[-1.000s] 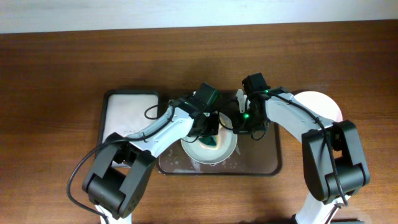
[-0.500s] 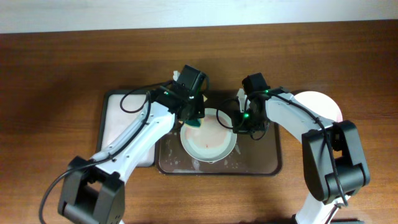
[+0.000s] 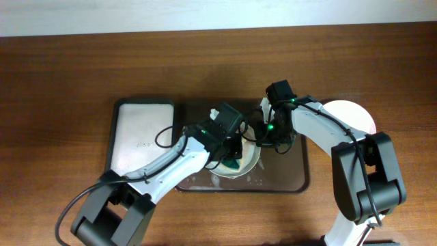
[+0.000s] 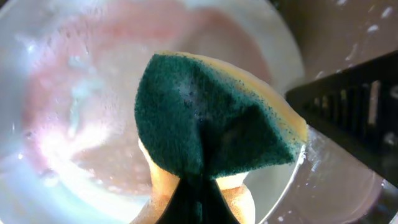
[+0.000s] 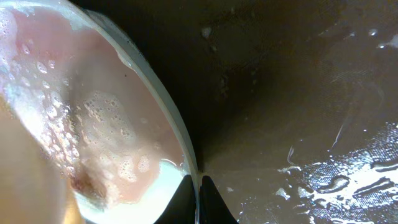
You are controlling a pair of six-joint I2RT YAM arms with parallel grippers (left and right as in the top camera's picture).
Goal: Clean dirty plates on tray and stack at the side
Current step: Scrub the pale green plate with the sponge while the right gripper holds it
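The robot's left hand next lifts off the plate, moves across to the smaller tray and goes down to let go of the sponge (image 3: 234,163) on its white bottom (image 3: 147,139), since that is empty.
A white plate (image 3: 252,162) with pink soapy smears lies on the dark brown tray (image 3: 288,174). My left gripper (image 3: 231,153) is shut on a green and yellow sponge (image 3: 234,163) and presses it on the plate's middle. In the left wrist view the sponge (image 4: 211,118) covers the foamy plate (image 4: 68,93) ahead of the gripper (image 4: 199,202). My right gripper (image 3: 262,136) is shut on the plate's right rim; the right wrist view shows the fingers (image 5: 198,190) pinching the rim of the plate (image 5: 93,124). Another white plate (image 3: 354,113) lies on the table right of the tray.
A smaller black-rimmed tray with a white bottom (image 3: 142,133) sits against the brown tray's left side. The wet brown tray floor (image 5: 298,93) carries foam streaks and water drops. Brown tabletop (image 3: 68,68) surrounds both trays.
My left gripper swept the sponge from the plate's middle to its far-left rim, then back to the middle and front. The right gripper has held the rim without moving.
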